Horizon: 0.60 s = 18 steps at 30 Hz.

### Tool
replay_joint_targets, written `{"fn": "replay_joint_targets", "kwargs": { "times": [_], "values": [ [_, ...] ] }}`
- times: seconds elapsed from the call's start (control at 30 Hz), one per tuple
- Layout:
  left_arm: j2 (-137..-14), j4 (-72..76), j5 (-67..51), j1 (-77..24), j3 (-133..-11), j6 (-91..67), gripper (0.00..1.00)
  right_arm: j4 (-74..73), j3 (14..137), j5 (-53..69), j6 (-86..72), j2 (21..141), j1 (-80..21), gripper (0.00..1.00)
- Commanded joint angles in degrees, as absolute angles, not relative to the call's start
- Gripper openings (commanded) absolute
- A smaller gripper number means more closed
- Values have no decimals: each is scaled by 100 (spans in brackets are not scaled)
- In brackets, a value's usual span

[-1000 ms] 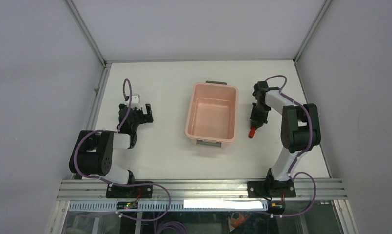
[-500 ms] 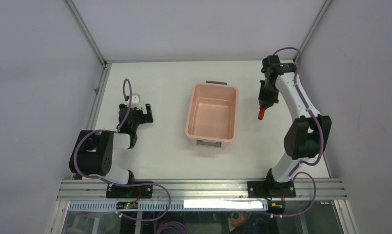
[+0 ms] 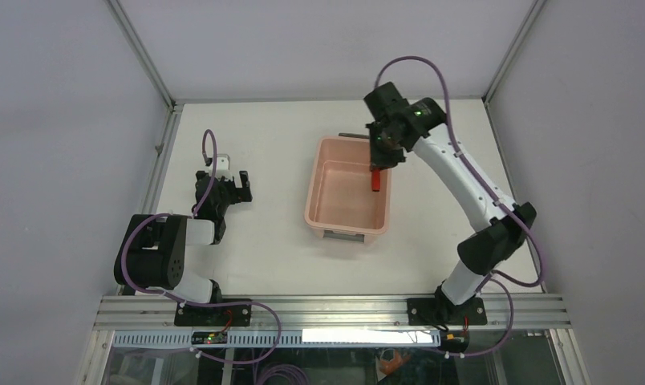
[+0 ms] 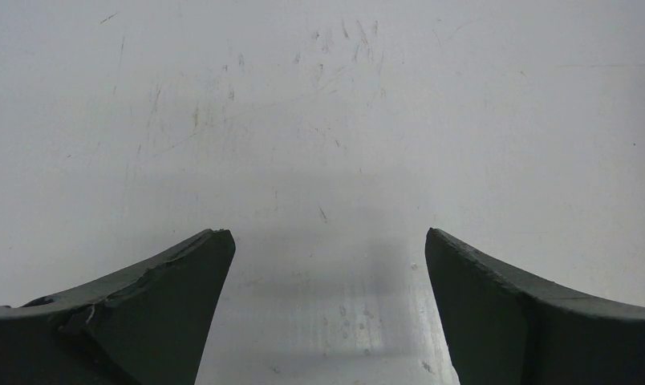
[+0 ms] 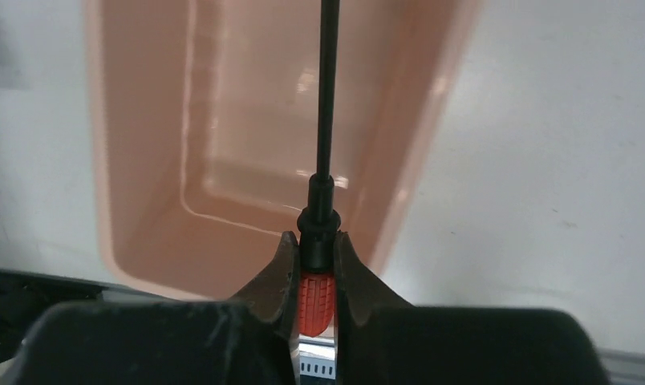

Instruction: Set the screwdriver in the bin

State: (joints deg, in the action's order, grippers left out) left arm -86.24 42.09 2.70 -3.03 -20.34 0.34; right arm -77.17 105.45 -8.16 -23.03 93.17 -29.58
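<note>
Next I should move my right gripper left in the top view and down to the bin's bottom, then release, since the red handle (image 5: 314,305) hangs near a side rim of the bin.
The pale pink bin (image 3: 327,210) stands mid-table; it also shows in the right wrist view (image 5: 143,208). My right gripper (image 3: 381,152) is shut on the screwdriver (image 3: 376,180) and holds it in the air over the bin's far right part. In the right wrist view the fingers (image 5: 281,277) clamp the red handle (image 5: 314,305), and the thin dark shaft (image 5: 327,88) points out over the bin's inside. My left gripper (image 3: 232,188) is open and empty, low over the table at the left; in the left wrist view its fingers (image 4: 175,281) frame bare table.
A small white mount sits on the left gripper itself, with the purple cable running into it. Metal frame posts run along the left (image 3: 163,160) and right (image 3: 496,88) edges of the white table. The bin has dark grey handles at its far (image 3: 355,136) and near (image 3: 345,236) ends.
My right arm has lifted the screwdriver from the table right of the bin, swung it far and then left, and now holds it over the bin. The left arm has not moved.
</note>
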Motion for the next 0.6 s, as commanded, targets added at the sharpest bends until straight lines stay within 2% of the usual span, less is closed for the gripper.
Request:
{"fn": "replay_joint_targets", "kwargs": {
  "times": [0.0, 0.17, 0.57],
  "values": [
    [-8631, 4641, 283, -352, -2180, -81, 99, -7221, 11250, -656, -2604, 9916, -3805, 0],
    [-8629, 4641, 284, -354, -2177, -79, 99, -7026, 11359, -845, -2615, 10427, -4269, 0],
    [-8627, 4641, 282, -352, -2180, -79, 99, -5122, 8642, -713, -2896, 10723, -4364, 0]
  ]
}}
